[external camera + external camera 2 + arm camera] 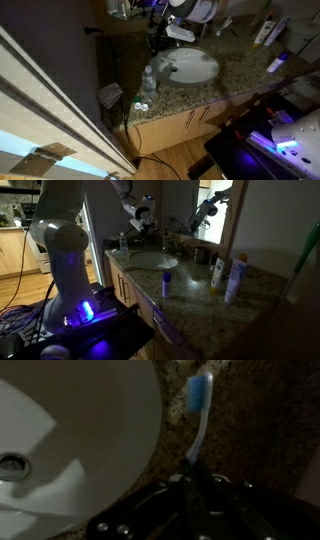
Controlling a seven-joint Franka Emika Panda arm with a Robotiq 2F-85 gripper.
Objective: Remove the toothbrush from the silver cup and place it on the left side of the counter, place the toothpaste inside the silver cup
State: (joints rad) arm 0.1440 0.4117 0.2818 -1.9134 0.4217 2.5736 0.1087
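Note:
My gripper moves down and away from the white sink basin onto the open granite counter [139,55] [228,438] next, because the toothbrush still hangs close beside the basin's rim.
My gripper [192,475] is shut on the white handle of a toothbrush [200,415] with a blue head. It holds the brush over the speckled granite counter [250,420], just beside the rim of the white sink basin [90,430]. In both exterior views the gripper [160,33] [138,225] hangs over the counter's far end by the sink [190,67] [152,260]. A small tube with a blue end, probably the toothpaste [167,280] [275,63], stands near the counter's front edge. A small dull object that may be the silver cup [140,104] sits by a clear bottle [148,84].
Tall bottles [215,273] [235,280] stand on the counter near the mirror. A faucet [172,242] rises behind the basin. A wall and door frame [60,90] border the counter's end. Light wood cabinets [190,120] are below.

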